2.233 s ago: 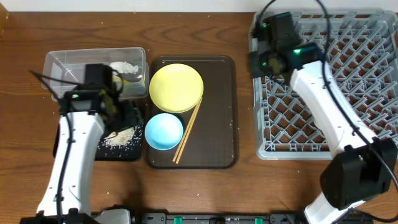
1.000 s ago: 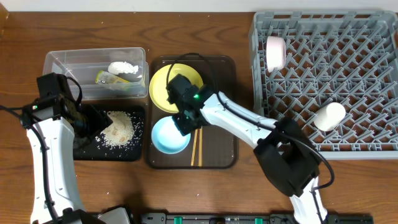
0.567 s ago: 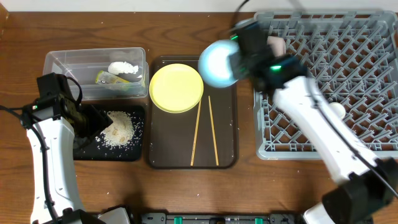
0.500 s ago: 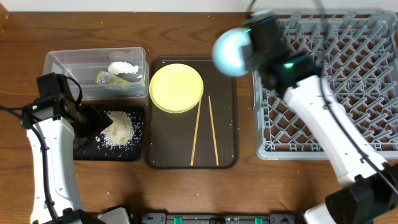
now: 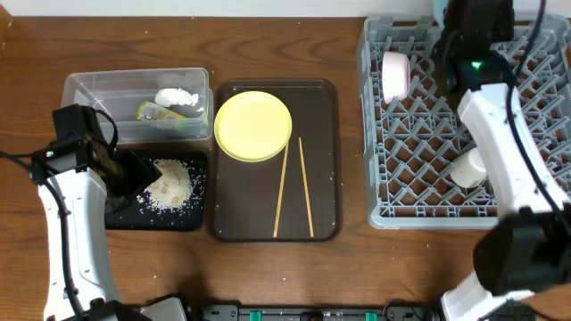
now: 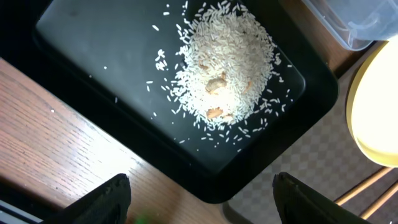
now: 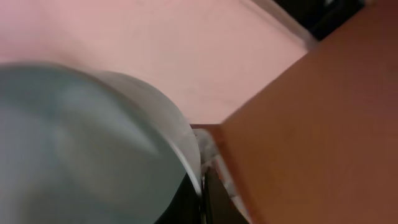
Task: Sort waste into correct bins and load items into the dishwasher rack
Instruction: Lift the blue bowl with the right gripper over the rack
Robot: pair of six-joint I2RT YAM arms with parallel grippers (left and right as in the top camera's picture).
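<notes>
The light blue bowl in my right gripper shifts toward the white bowl next, then goes down into the rack, since the slots beside the white bowl (image 5: 395,74) stand empty.
My right gripper (image 5: 457,20) is over the far edge of the grey dishwasher rack (image 5: 517,192), shut on the rim of the light blue bowl (image 7: 81,143). Only a sliver of that bowl (image 5: 439,7) shows overhead. The white bowl (image 5: 395,74) and the white cup (image 5: 468,167) lie in the rack. The yellow plate (image 5: 253,126) and the chopsticks (image 5: 294,187) lie on the brown serving tray. My left gripper (image 6: 205,208) is open and empty, low over the near edge of the black tray (image 6: 93,37) holding the rice scraps (image 6: 221,74). The clear box (image 5: 98,89) holds the tissue (image 5: 177,96) and the wrapper (image 5: 153,111).
The brown serving tray (image 5: 321,116) lies between the bins and the rack. The plate's edge (image 6: 373,112) and the chopstick ends (image 6: 367,186) show at the right of the left wrist view. Bare wood table runs along the front.
My right arm lifted the light blue bowl off the serving tray and carried it right and back to the rack's far edge. The chopsticks now lie parted. The left arm has moved a little to the left.
</notes>
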